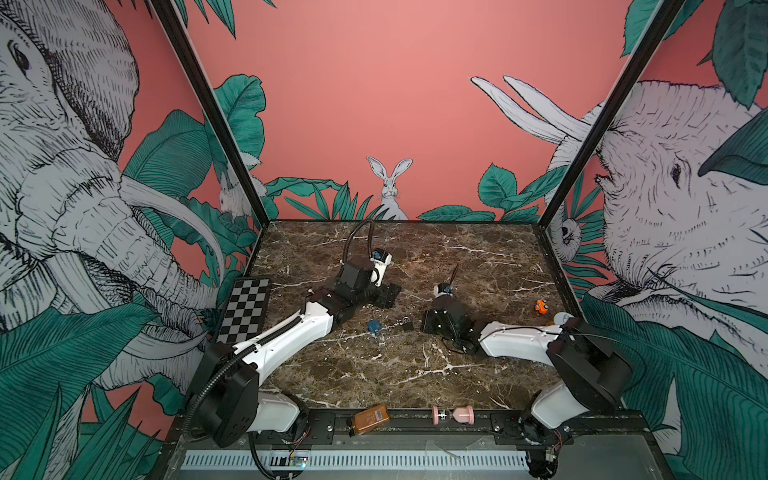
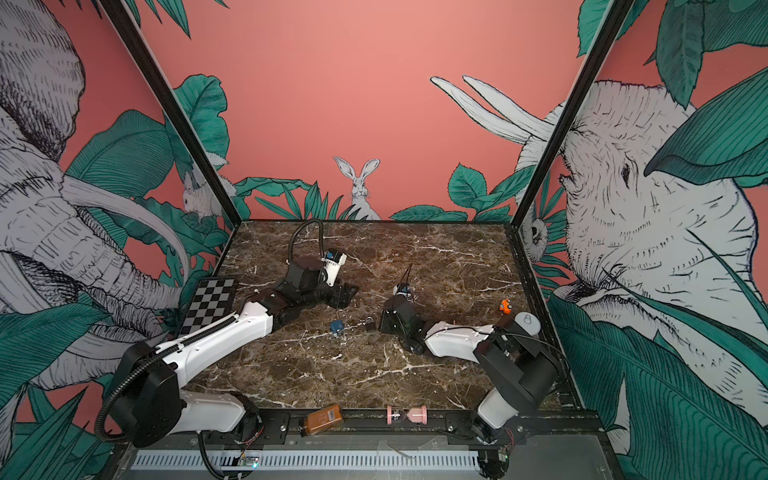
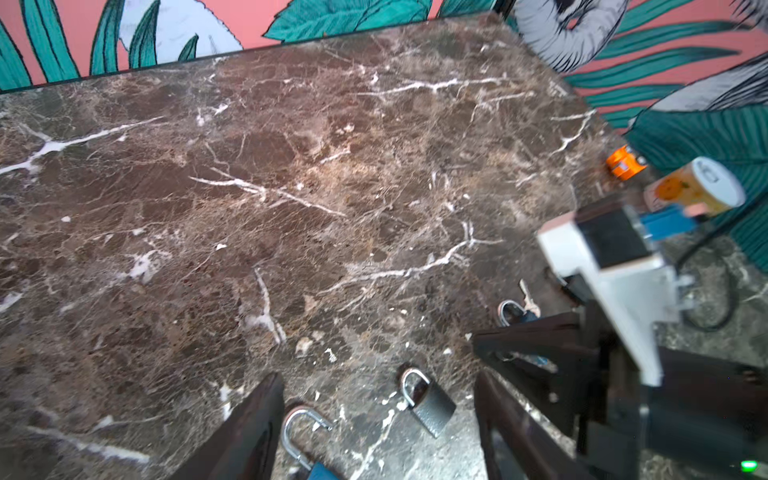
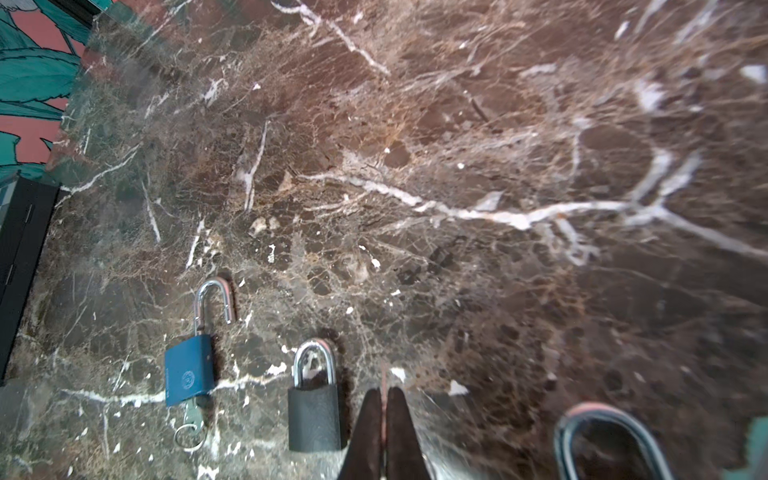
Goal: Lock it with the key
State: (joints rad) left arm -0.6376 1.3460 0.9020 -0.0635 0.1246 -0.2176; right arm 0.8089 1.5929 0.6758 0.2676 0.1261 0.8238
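Observation:
The bare marble beside the grey padlock is just below my right gripper's fingers, so I will lower my right gripper to it next and release the second key there.
A blue padlock (image 4: 189,370) lies flat on the marble with its shackle (image 4: 214,299) swung open and a key (image 4: 194,411) in its keyhole. Beside it lies a dark grey padlock (image 4: 314,417) with its shackle closed. In both top views the two locks (image 1: 374,326) (image 2: 369,326) sit mid-table between the arms. My left gripper (image 3: 376,376) hovers open above both locks, holding nothing. My right gripper (image 4: 384,390) is next to the grey padlock, shut on a second key whose thin blade (image 4: 384,372) sticks out past the tips. Its ring (image 3: 509,309) hangs beside them.
An orange toy car (image 1: 540,306) and a standing can (image 1: 562,318) sit at the right table edge. A checkerboard (image 1: 245,309) lies at the left edge. An amber bottle (image 1: 371,419) and a pink hourglass (image 1: 453,414) rest on the front rail.

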